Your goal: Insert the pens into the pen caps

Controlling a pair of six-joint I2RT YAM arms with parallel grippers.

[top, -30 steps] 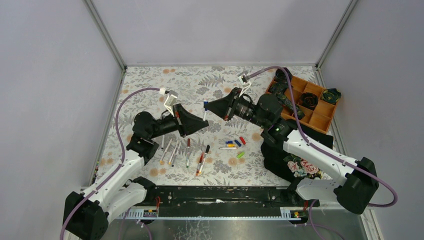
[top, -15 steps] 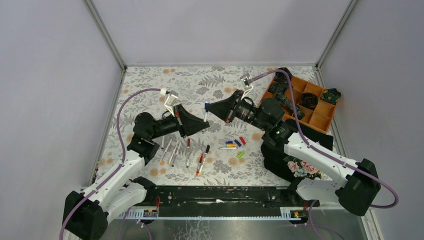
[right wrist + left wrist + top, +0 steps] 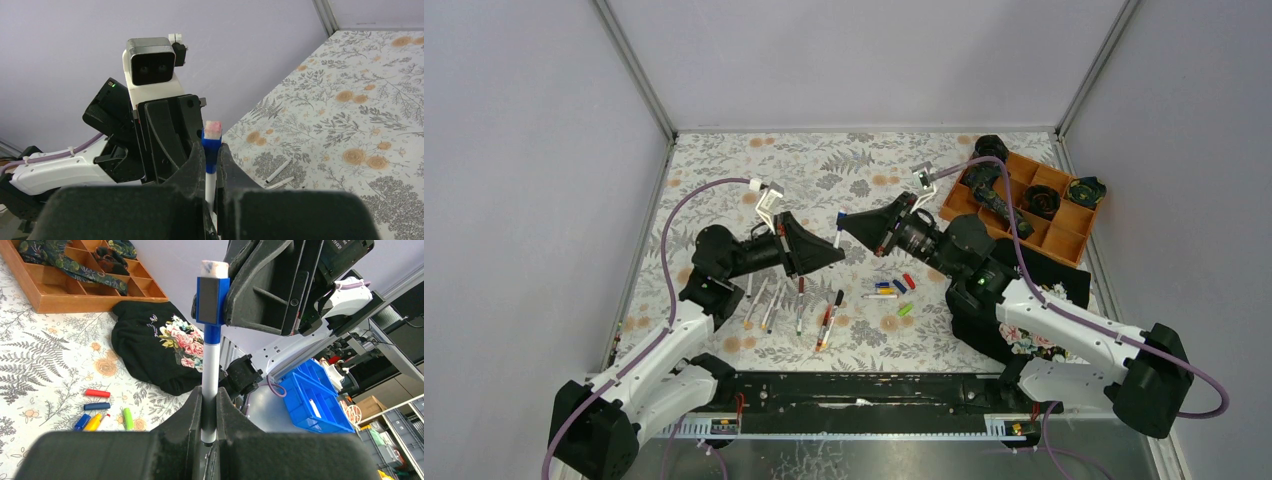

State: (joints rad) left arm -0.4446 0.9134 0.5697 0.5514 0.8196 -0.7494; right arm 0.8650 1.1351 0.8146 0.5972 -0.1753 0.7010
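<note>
The robot will tilt its left gripper downward, lower the pen onto the bare cloth below and let go of it, because the blue cap is on the pen's upper end.
One pen (image 3: 210, 371) with a white-grey barrel stands upright between my two grippers. My left gripper (image 3: 209, 396) is shut on the barrel. My right gripper (image 3: 212, 156) is shut on the blue pen cap (image 3: 210, 149), which sits on the pen's upper end (image 3: 212, 301). In the top view the two grippers meet tip to tip, the left gripper (image 3: 838, 255) below the right gripper (image 3: 843, 220). Several loose pens (image 3: 769, 303) lie on the cloth. Loose caps (image 3: 894, 287) lie to the right: red (image 3: 97, 393), dark blue (image 3: 97, 406), yellow (image 3: 93, 422), green (image 3: 128, 418).
A wooden compartment tray (image 3: 1064, 235) with dark rolled items stands at the back right. A black floral garment (image 3: 1029, 330) lies under the right arm. Two more pens (image 3: 278, 171) lie on the floral cloth. A blue bin (image 3: 320, 405) stands off the table.
The right arm's wrist has swung lower and nearer. Both gripper tips have shifted slightly toward the near edge, still together on the pen and cap.
</note>
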